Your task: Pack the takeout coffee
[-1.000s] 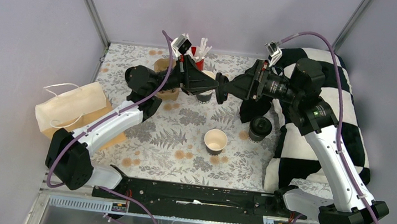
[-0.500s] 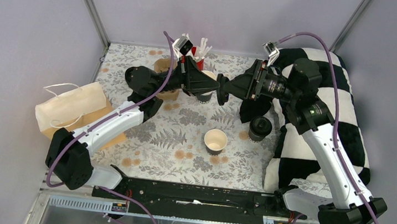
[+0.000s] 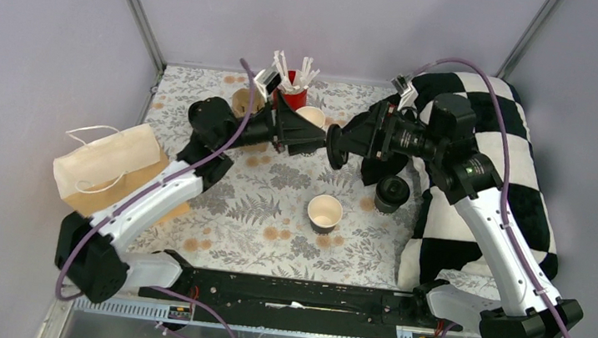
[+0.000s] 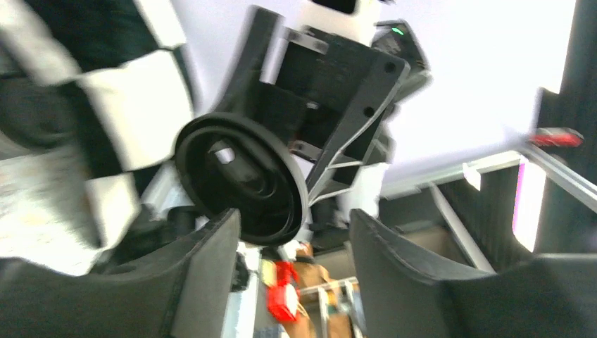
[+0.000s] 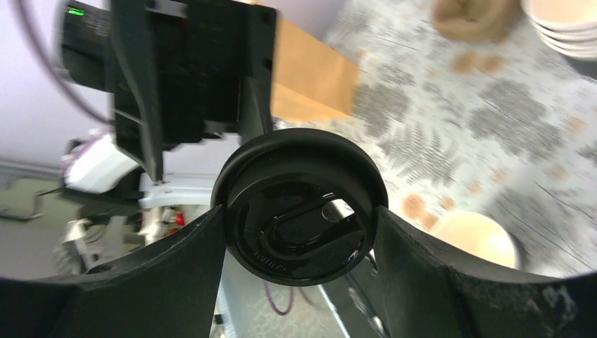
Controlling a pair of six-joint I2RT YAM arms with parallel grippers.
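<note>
I should lower my right gripper back next and tilt the lid flat to release it on the lidless cup's rim (image 3: 325, 209) (image 5: 481, 240). The cup stands uncovered below the gripper and nearer my base.
One takeout cup with a black lid (image 3: 392, 193) stands right of centre on the floral cloth. A lidless cup (image 3: 325, 212) with a cream inside stands at centre; it also shows in the right wrist view (image 5: 473, 239). My right gripper (image 3: 340, 144) is shut on a loose round black lid (image 5: 299, 204) and holds it on edge above the table. My left gripper (image 3: 320, 140) faces it, open and empty, its fingers (image 4: 204, 282) wide apart. In the left wrist view the held lid (image 4: 239, 186) is just beyond the left finger.
A paper bag (image 3: 108, 161) lies at the left. A red cup of white sticks (image 3: 293, 93) and a stack of cream cups (image 3: 311, 117) stand at the back. A checkered cloth (image 3: 488, 172) covers the right side.
</note>
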